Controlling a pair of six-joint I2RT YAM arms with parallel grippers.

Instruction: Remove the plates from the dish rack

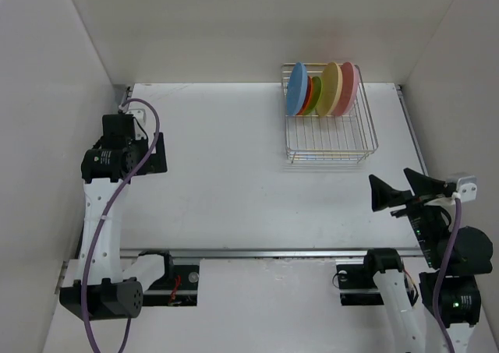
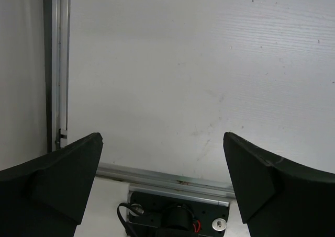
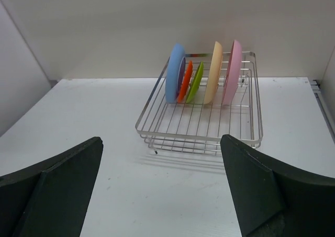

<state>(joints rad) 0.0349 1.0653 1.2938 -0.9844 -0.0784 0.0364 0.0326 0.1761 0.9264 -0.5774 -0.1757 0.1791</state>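
The blue plate ends the row with one side of it clear, so my right gripper goes outward and to the left in the top view onto the blue plate's rim (image 1: 298, 79) (image 3: 173, 64) next.
The silver wire dish rack (image 1: 327, 160) stands at the back right of the table. Five plates stand on edge at its far end: blue (image 1: 296, 90), orange (image 1: 308, 97), lime green (image 1: 316, 97), pale yellow (image 1: 332, 90) and pink (image 1: 348, 86). The right wrist view shows the rack (image 3: 199, 138) with the blue (image 3: 175, 72), orange (image 3: 185, 83), green (image 3: 196, 83), yellow (image 3: 213, 72) and pink (image 3: 232, 72) plates. My right gripper (image 1: 399, 188) (image 3: 161, 140) is open and empty, well in front of the rack. My left gripper (image 1: 148, 157) (image 2: 162, 143) is open and empty at the far left.
White walls close in the table on the left, back and right. A metal rail (image 1: 257, 253) runs along the near edge by the arm bases. The left wrist view shows this rail (image 2: 172, 180) and the left arm's black base mount (image 2: 178, 218).
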